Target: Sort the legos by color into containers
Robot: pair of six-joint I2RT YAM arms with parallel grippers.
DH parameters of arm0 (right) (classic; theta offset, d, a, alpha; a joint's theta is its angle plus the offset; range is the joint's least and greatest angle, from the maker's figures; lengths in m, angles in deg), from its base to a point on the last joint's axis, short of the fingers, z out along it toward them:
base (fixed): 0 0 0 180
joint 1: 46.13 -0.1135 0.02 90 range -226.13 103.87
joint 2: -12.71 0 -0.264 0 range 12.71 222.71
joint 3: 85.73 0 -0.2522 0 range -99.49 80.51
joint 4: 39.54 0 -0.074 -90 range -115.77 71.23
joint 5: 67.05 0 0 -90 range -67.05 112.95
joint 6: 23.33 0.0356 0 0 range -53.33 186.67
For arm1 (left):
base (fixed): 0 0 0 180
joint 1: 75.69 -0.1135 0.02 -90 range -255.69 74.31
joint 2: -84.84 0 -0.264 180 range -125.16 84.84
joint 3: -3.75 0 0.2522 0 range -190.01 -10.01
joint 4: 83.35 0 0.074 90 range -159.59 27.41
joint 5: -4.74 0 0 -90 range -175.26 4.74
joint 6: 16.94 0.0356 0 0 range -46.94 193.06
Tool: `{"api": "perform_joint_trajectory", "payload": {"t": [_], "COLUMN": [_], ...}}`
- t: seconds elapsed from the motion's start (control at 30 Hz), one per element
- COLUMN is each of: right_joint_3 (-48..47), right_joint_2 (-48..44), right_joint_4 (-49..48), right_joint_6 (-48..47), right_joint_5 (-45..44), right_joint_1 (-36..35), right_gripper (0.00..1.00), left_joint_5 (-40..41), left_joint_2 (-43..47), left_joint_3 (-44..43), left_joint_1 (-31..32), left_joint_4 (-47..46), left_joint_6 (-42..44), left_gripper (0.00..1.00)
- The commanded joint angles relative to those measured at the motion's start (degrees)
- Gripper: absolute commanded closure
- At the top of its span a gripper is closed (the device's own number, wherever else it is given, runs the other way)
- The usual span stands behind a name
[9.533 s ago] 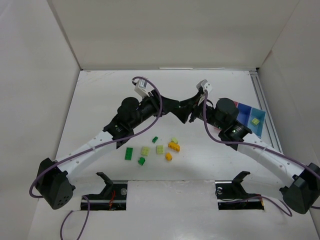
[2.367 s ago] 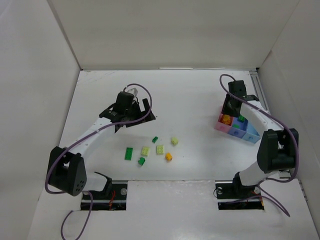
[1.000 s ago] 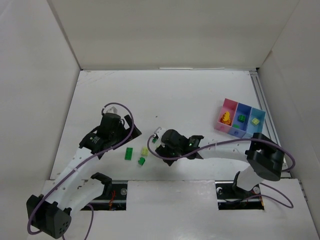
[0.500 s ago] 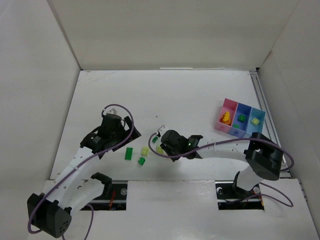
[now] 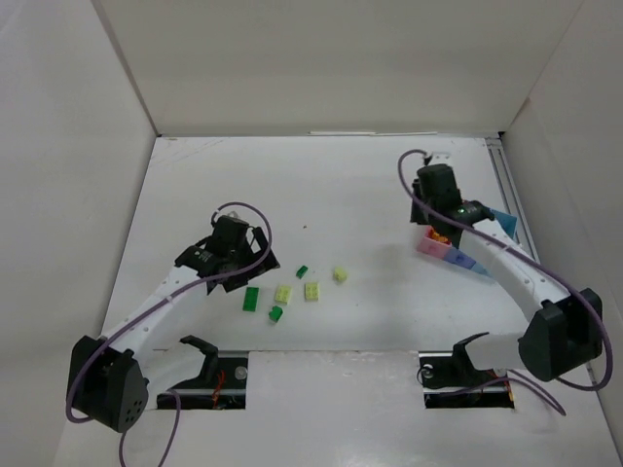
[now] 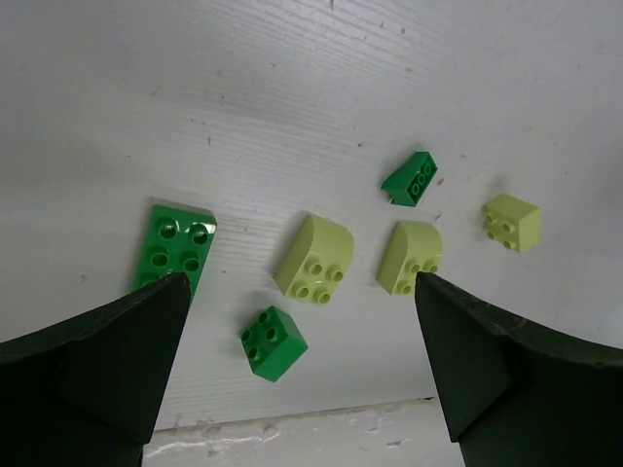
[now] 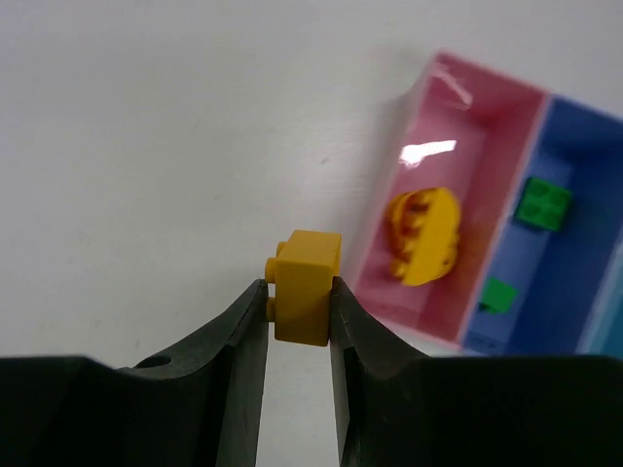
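The pink container already holds orange-yellow, so the robot's right gripper will next go toward the right in the top view, over the pink container's empty far end.
My right gripper is shut on an orange-yellow lego, held in the air just left of the pink container. That bin holds a round orange-yellow piece. The dark blue container beside it holds two dark green legos. In the top view the right gripper hangs over the pink bin's left edge and hides part of the row. My left gripper stands open above loose legos: a dark green plate, a green cube and pale yellow-green bricks.
A small dark green lego and two more pale ones lie to the right. The light blue container ends the row near the right wall rail. The table's front edge lies just below the left gripper.
My right gripper has closed on the orange-yellow lego in the pile and carried it back right to the containers. The left gripper has moved back left and opened.
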Motion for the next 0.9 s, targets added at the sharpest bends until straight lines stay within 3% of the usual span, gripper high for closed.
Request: {"api": "perform_joint_trajectory", "payload": {"t": [0.0, 0.2, 0.43, 0.73, 0.87], "right_joint_3": [-5.9, -13.2, -14.9, -14.9, -14.9], "right_joint_2": [2.0, 10.7, 17.0, 18.3, 15.2], "right_joint_4": [2.5, 4.2, 3.1, 2.0, 2.0], "right_joint_6": [0.2, 0.3, 0.9, -2.9, -3.6], "right_joint_5": [-0.9, -1.6, -0.1, 0.9, 0.4], "right_joint_1": [7.2, 14.2, 19.8, 19.8, 19.8], "right_gripper": [0.91, 0.91, 0.87, 0.35, 0.32], "left_joint_5": [0.2, 0.2, 4.9, 5.5, 5.5], "left_joint_2": [-2.4, -5.2, -5.2, -6.4, -6.4], "left_joint_3": [-2.9, -2.9, -2.9, -0.6, 1.7], "left_joint_1": [0.2, -1.5, -2.0, -2.5, -2.5], "left_joint_4": [-1.6, -0.3, 5.4, 6.0, 5.5], "left_joint_6": [2.5, 1.8, -2.3, -5.2, -7.3], "left_gripper": [0.0, 0.0, 0.0, 0.0, 0.02]}}
